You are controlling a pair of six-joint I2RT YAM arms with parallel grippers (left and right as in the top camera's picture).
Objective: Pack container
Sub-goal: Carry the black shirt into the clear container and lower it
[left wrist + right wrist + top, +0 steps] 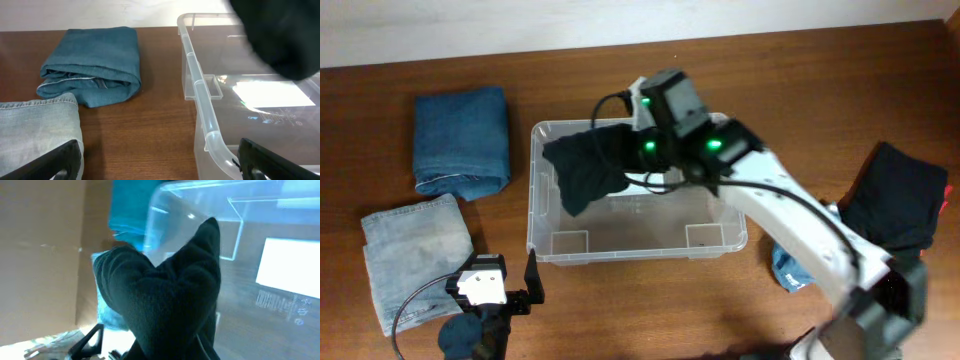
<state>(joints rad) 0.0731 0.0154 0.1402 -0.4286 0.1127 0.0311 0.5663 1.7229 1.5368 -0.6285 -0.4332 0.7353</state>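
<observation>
The container [538, 215] stands empty below the dark garment, so the right gripper will next lower into it and let go of the garment on the container's bottom [612, 207] beside the white label.
The clear plastic container [538, 215] sits mid-table, with a white label [272, 93] on its bottom. My right gripper [638, 150] is over the container's far left part, shut on a dark folded garment [588, 167] that hangs into the tub; the garment covers the lower middle of the right wrist view [170, 300] and hides the fingers. My left gripper [515, 290] is open and empty near the table's front edge, just left of the container's near left corner [212, 140].
Folded dark blue jeans [462, 140] lie at the back left, and folded light blue jeans [415, 255] at the front left. A dark folded garment [895, 195] and a blue cloth [788, 270] lie to the right of the container.
</observation>
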